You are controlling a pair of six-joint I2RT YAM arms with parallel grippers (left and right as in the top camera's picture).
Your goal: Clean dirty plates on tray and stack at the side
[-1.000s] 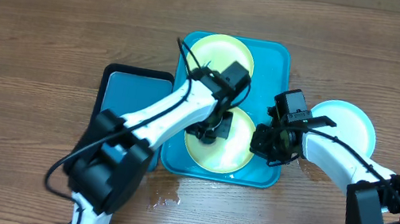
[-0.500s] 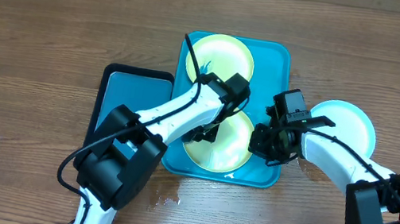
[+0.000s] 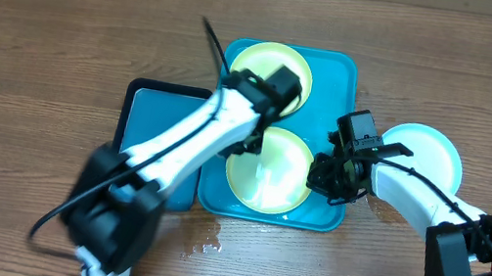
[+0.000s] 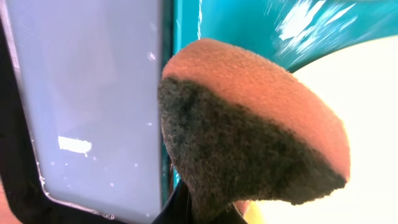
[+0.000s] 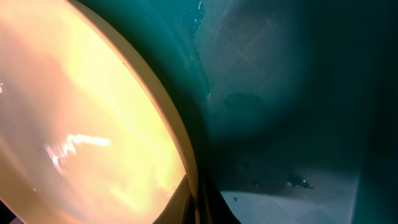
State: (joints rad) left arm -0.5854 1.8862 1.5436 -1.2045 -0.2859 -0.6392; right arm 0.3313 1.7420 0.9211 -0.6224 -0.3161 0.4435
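Note:
I will move my left gripper to the left in the overhead view next, over the black-rimmed tray point(image 3: 162, 133), since it lies empty close beside the teal tray.
The teal tray point(image 3: 346, 70) holds two yellow-green plates, one at the back point(image 3: 263, 61) and one at the front point(image 3: 270, 172). A third plate point(image 3: 427, 152) lies on the table to the right of the tray. My left gripper point(image 3: 247, 141) is shut on an orange and dark green sponge point(image 4: 249, 124) over the tray's left edge, beside the front plate point(image 4: 360, 93). My right gripper point(image 3: 326, 181) is shut on the front plate's right rim point(image 5: 186, 168), with the jaws point(image 5: 198, 202) on either side of it.
A smaller black-rimmed blue-grey tray point(image 3: 156, 109) lies right against the teal tray's left side, and shows in the left wrist view point(image 4: 93, 93). A small wet patch point(image 3: 205, 241) is on the wooden table in front of the teal tray.
My left arm has swung the sponge off the middle of the front plate, left and back toward the tray's left edge. The right arm has kept its hold on the rim.

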